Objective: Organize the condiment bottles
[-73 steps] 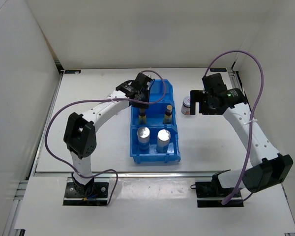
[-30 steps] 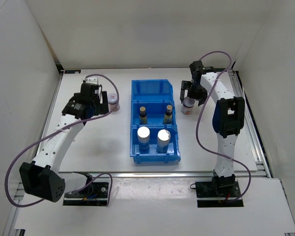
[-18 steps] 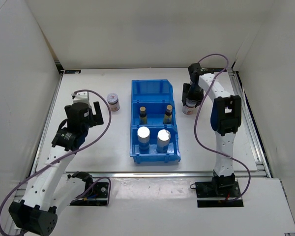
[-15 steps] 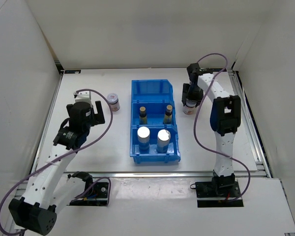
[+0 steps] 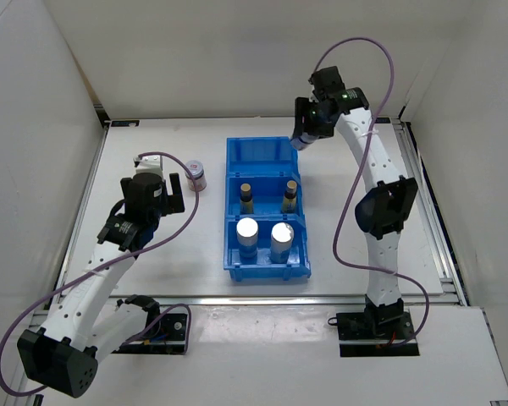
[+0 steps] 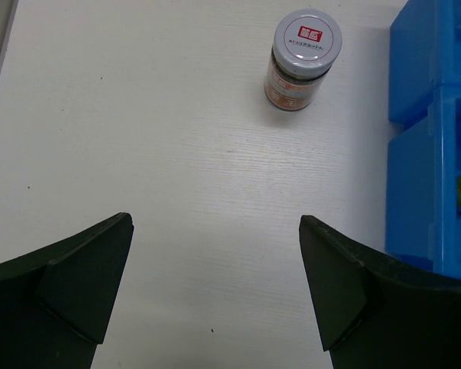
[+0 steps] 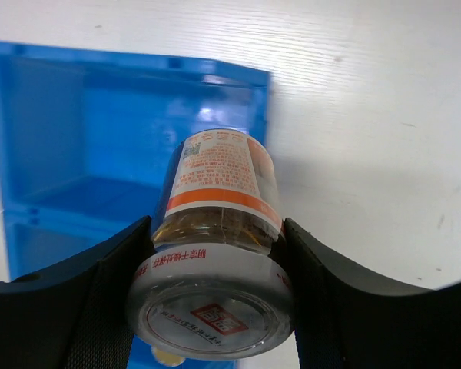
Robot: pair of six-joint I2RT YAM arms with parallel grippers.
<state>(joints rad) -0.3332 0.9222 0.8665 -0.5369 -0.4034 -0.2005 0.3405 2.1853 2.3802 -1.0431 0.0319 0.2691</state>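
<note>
Next, my right gripper moves down and left in the top view and releases the white-lidded jar in the blue bin's far section (image 5: 262, 156) (image 7: 127, 192), because that section is empty.
My right gripper (image 7: 215, 257) is shut on a white-lidded jar (image 7: 219, 231), lid toward the camera, held in the air over the far right corner of the blue bin (image 7: 77, 131). In the top view that gripper (image 5: 306, 134) hangs above the bin's far compartment (image 5: 262, 156). A second white-lidded jar (image 5: 196, 174) stands on the table left of the bin; in the left wrist view this jar (image 6: 304, 60) is upright, well ahead of my open left gripper (image 6: 215, 223), which holds nothing. Two amber bottles (image 5: 245, 196) fill the middle compartment, two silver-lidded shakers (image 5: 248, 231) the near one.
The blue bin's near wall (image 5: 267, 272) sits mid-table; its left edge (image 6: 438, 154) shows in the left wrist view. White walls enclose the table on the left, back and right. A purple cable (image 5: 356, 42) loops above the right arm.
The right gripper closed on the jar that stood right of the bin and lifted it up and left, over the bin's far corner. The left arm drew back from its jar, opening fully.
</note>
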